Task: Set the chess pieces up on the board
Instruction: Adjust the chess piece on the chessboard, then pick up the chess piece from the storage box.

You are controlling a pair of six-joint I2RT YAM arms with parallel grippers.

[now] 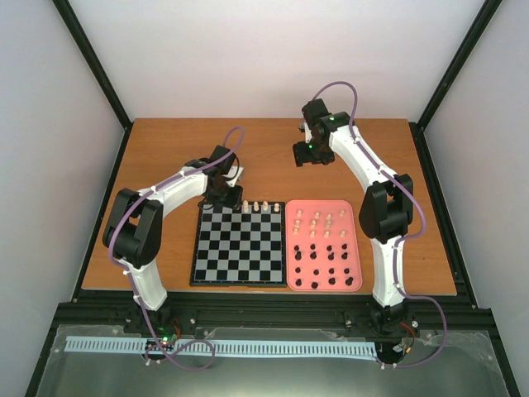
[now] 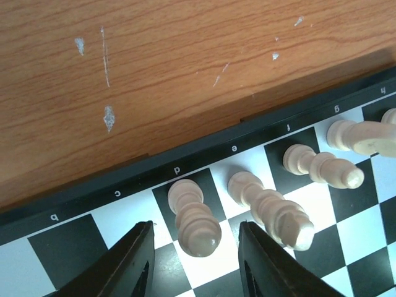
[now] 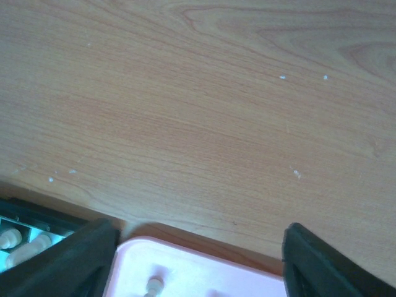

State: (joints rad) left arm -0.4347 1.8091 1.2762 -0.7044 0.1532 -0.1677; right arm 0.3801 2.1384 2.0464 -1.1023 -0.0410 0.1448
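Observation:
My right gripper is above the cream piece amid the tray's far half (image 1: 327,224), and that piece is nearer my base, so I should move the gripper back and lower it around the piece.
The grey and black board (image 1: 240,246) lies at the middle front. A short row of cream pieces (image 1: 260,206) stands along its far edge. My left gripper (image 1: 226,197) is at that row's left end. In the left wrist view it (image 2: 195,228) is open, its fingers either side of the cream piece (image 2: 193,213) on the d square, not touching it. More cream pieces (image 2: 271,207) stand to its right. My right gripper (image 1: 311,155) hovers open and empty beyond the pink tray (image 1: 351,217). In the right wrist view it (image 3: 199,229) is above the tray's far edge (image 3: 204,267).
The tray holds cream pieces (image 1: 321,222) in its far half and black pieces (image 1: 326,266) in its near half. The board's corner (image 3: 28,216) shows at the right wrist view's lower left. Bare wooden tabletop (image 1: 264,145) lies behind the board and tray.

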